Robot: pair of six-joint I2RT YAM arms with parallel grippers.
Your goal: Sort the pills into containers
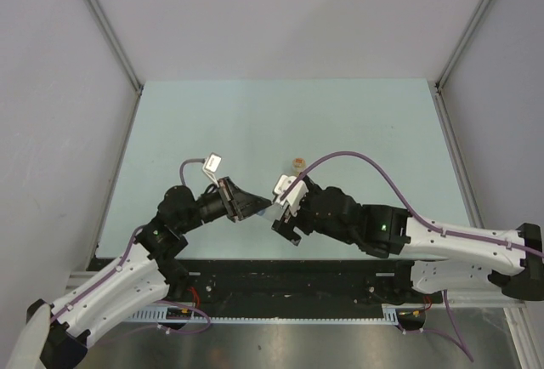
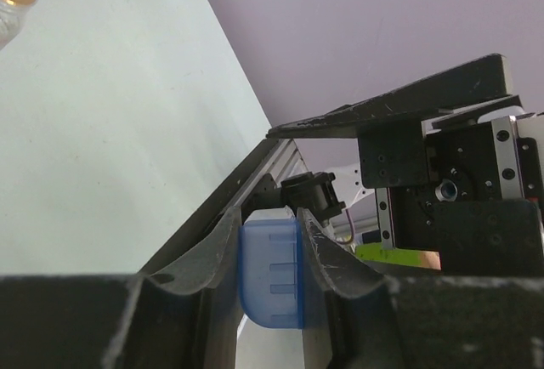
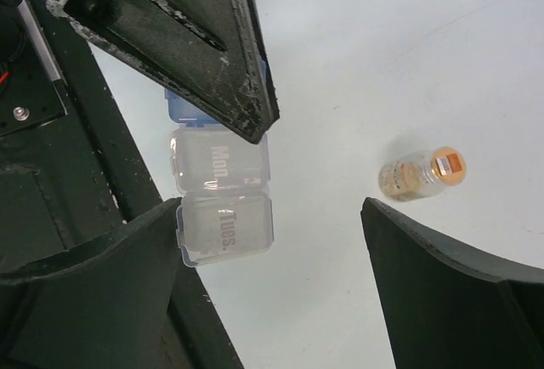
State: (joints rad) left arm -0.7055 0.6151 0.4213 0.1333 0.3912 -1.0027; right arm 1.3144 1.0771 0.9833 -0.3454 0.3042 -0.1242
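Observation:
My left gripper brings the pill box (image 2: pixel 272 274) down onto the bare tabletop short of the jar next and releases it, since that clear spot lies below.
My left gripper (image 2: pixel 272 254) is shut on a small pill box (image 2: pixel 272 274) with a blue end and clear compartments, held above the table. The right wrist view shows the box (image 3: pixel 223 195) jutting out of the left fingers (image 3: pixel 212 63), its lids marked "Mon" and "Tues". My right gripper (image 3: pixel 280 216) is open; the "Tues" end lies against its left finger, with a wide gap to the other. A stubby clear jar (image 3: pixel 421 173) with an orange-tan top lies on the table beyond, also in the top view (image 1: pixel 297 163). No loose pills show.
The two grippers meet near the table's front edge (image 1: pixel 255 254), left gripper (image 1: pixel 252 206) facing right gripper (image 1: pixel 280 209). The black frame rail runs just below them. White walls stand around the pale green table (image 1: pixel 357 122).

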